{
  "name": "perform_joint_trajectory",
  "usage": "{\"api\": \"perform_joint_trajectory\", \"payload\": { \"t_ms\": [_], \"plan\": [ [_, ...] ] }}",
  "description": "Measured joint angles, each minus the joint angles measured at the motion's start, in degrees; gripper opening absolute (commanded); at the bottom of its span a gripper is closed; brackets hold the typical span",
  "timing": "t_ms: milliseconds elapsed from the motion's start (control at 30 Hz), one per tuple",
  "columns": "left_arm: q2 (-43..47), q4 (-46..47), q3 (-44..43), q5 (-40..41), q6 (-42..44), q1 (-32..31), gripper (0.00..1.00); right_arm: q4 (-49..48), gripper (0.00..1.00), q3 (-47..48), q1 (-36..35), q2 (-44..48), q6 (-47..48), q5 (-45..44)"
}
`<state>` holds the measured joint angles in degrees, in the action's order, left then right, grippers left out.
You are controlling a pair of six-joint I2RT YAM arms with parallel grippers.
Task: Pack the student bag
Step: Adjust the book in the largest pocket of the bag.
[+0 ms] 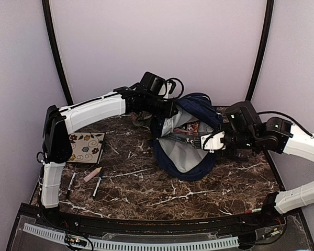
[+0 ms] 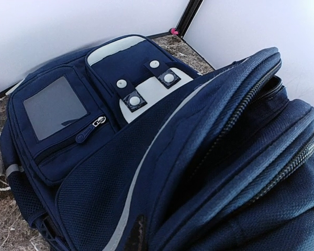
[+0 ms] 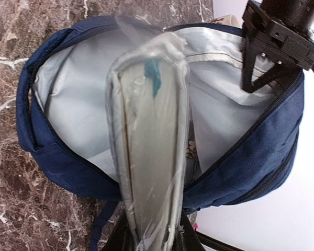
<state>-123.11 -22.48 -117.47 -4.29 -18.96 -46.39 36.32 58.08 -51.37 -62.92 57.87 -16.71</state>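
Observation:
I need to keep my left gripper up because the book is still over the bag's opening. Then I should lower the bag's rim back over the grey lining (image 1: 183, 155) and let go of it.
The navy student bag (image 1: 184, 166) lies in the middle of the table with its main compartment open, showing pale grey lining (image 3: 73, 99). My left gripper (image 1: 169, 109) is shut on the bag's upper rim and holds it up; it also shows in the right wrist view (image 3: 251, 73). In the left wrist view only one dark fingertip (image 2: 135, 234) shows against the bag's front fabric (image 2: 94, 130). My right gripper (image 3: 154, 232) is shut on a thin plastic-wrapped book (image 3: 152, 146), held edge-on over the bag's mouth. From above, this gripper (image 1: 212, 141) sits at the bag's right edge.
A floral notebook (image 1: 85, 146) lies at the left of the table. Near it lie a pink marker (image 1: 92, 174) and two dark pens (image 1: 71, 183) (image 1: 98, 185). The left arm (image 1: 94, 111) spans the back left. Walls enclose the table.

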Motion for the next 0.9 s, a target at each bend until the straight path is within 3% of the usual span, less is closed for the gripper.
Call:
{"api": "perform_joint_trajectory", "payload": {
  "t_ms": [467, 700, 900],
  "plan": [
    [0.0, -1.03, -3.08, -1.27, -1.36, 0.48, 0.0, -12.83, 0.0, -6.19, -0.11, -2.75, 10.36, -6.32],
    [0.0, -1.01, -3.37, -2.82, -2.36, 0.44, 0.0, -26.91, 0.0, -13.75, 0.11, -8.04, 14.91, -11.21],
    [0.0, -1.03, -3.37, -3.48, -2.43, 0.2, 0.0, -35.56, 0.0, -14.16, 1.25, -13.66, 15.17, -15.04]
  ]
}}
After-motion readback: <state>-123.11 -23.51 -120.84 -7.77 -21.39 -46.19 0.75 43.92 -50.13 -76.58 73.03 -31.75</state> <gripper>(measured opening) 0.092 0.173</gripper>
